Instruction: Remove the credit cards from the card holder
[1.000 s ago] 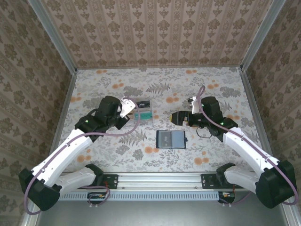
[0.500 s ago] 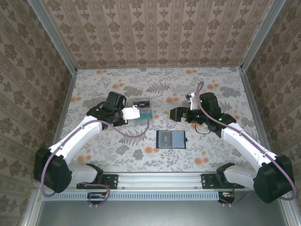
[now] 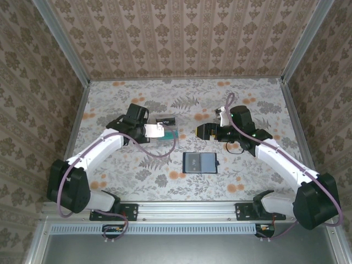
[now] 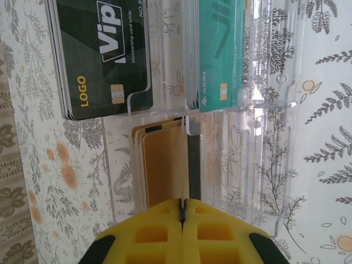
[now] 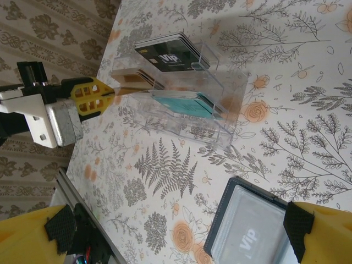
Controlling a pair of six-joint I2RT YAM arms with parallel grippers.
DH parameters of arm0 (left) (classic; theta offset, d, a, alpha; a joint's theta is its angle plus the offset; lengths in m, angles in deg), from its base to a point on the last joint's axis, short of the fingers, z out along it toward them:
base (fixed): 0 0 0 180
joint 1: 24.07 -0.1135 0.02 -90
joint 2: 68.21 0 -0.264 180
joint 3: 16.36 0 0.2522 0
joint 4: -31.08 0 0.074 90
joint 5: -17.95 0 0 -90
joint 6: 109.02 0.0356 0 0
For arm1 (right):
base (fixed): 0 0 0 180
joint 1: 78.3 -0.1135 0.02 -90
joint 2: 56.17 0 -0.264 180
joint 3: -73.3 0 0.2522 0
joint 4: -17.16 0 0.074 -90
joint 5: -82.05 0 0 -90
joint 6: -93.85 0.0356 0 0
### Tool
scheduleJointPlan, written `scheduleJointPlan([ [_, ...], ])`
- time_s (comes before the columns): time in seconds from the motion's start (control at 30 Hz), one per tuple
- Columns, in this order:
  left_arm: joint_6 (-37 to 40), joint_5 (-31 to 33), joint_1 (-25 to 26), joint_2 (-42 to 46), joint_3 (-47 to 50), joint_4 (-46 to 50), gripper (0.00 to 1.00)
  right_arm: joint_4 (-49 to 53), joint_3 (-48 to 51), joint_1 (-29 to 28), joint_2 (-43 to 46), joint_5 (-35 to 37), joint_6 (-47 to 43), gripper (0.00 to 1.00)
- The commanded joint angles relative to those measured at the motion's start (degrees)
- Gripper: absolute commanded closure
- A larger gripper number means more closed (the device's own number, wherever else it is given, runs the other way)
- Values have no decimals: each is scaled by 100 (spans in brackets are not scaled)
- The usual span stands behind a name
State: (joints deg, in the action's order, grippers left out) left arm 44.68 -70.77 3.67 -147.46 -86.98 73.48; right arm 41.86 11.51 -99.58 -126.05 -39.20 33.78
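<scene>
Next, my left gripper brings the edge-on tan card down into the clear box's slot beside the matching tan cards, then lets it go.
The card holder (image 3: 199, 163) lies open on the table, dark navy, with a Vip card showing through its greyish sleeve (image 5: 258, 234). My left gripper (image 4: 183, 201) is shut on a tan credit card (image 4: 168, 165), held edge-on at the clear box's near slot beside a stack of tan cards (image 4: 140, 165). From above, the left gripper (image 3: 163, 132) sits at the box's left side. My right gripper (image 3: 202, 132) hangs open above the table between box and card holder, its yellow fingers (image 5: 33, 234) spread wide with nothing between them.
The clear plastic box (image 3: 168, 132) also holds black Vip cards (image 4: 104, 60) and teal cards (image 4: 220, 49) in separate slots. Patterned walls close in the table on three sides. A metal rail (image 3: 187, 209) runs along the near edge.
The left arm swung its wrist right and in toward the clear box with the card. The right gripper drifted slightly left and farther back, staying open.
</scene>
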Motion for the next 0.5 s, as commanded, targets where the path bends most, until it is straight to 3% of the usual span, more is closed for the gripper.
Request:
scheduleJointPlan([
  [0.0,171,-98,-85,-83,-224,-1,100,-48,-180,-40,-85,9,-66,0],
  [0.47,107,-110,-288,-326,-221,84,100,-110,-206,-34,-218,-16,-38,0],
])
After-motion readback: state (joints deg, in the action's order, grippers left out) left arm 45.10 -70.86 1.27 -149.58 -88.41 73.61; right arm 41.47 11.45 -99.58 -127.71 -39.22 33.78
